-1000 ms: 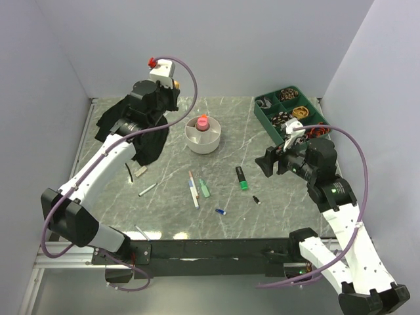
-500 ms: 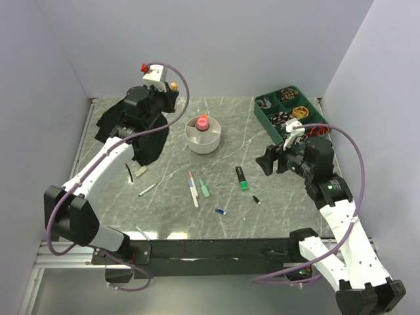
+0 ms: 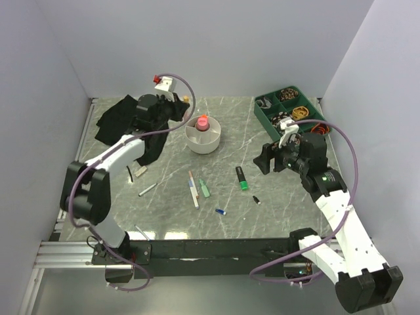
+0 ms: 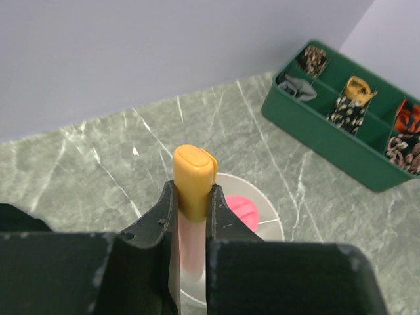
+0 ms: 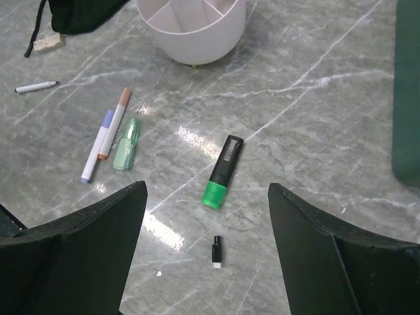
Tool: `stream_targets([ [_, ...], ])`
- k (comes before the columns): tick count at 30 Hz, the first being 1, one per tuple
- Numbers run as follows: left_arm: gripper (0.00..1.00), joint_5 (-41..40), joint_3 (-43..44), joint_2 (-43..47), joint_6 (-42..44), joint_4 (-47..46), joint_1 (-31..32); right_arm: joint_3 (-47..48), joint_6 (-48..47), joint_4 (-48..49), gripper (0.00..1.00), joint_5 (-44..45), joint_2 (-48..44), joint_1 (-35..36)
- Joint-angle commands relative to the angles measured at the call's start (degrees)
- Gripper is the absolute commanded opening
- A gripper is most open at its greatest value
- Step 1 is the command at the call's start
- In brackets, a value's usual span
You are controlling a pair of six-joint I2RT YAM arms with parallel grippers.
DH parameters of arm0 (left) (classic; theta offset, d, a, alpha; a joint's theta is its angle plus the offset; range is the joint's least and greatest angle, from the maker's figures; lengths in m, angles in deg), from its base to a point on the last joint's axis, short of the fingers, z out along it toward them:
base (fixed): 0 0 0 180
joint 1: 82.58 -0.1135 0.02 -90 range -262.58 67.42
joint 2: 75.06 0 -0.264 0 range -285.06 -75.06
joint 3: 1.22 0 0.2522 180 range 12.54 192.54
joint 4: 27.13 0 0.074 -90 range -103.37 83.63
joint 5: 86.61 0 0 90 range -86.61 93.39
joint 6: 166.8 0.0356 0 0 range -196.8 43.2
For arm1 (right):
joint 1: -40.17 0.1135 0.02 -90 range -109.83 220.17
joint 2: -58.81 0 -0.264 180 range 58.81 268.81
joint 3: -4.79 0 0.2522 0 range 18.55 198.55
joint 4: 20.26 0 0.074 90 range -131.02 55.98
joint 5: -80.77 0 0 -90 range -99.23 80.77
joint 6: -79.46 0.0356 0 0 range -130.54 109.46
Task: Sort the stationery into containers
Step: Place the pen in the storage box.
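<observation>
The left gripper will lower the highlighter with the orange cap over the bowl's section (image 4: 195, 286) next to the bottle with the pink cap.
My left gripper (image 3: 182, 104) is shut on an orange-capped highlighter (image 4: 193, 176) and hangs just left of and above the white divided bowl (image 3: 203, 139). A pink-capped bottle (image 4: 241, 209) stands in that bowl. The black bag (image 3: 121, 119) lies behind on the left. My right gripper (image 5: 207, 189) is open above a green-and-black highlighter (image 5: 222, 172) and a tiny black piece (image 5: 215, 251). A pale green highlighter (image 5: 126, 144) and two thin pens (image 5: 98, 154) lie to their left. A grey pen (image 3: 147, 189) and a small blue piece (image 3: 220, 211) also lie on the table.
A green compartment tray (image 3: 289, 115) with small items stands at the back right. A small white block (image 3: 140, 170) lies by the bag's cord. Another thin pen (image 3: 141, 231) rests at the table's near edge.
The left gripper has come down with the orange-capped highlighter, beside the bowl. The right arm has shifted only slightly.
</observation>
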Motion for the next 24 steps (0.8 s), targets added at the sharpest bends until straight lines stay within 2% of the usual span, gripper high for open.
stream_targets([
  [1,0.01,2.69,4.23,-4.88,-0.35,-5.68,0.01,2.82,-0.27,2.33,0.82,-0.01,0.93,-0.26],
  [17,0.01,4.27,10.30,-17.02,-2.18,-14.38,-2.19,7.48,-2.55,-1.53,0.82,1.04,8.05,-0.52],
  [24,0.01,4.71,8.28,-18.78,-4.74,-18.16,-2.10,13.01,-4.39,-4.34,0.82,2.01,13.76,-0.52],
])
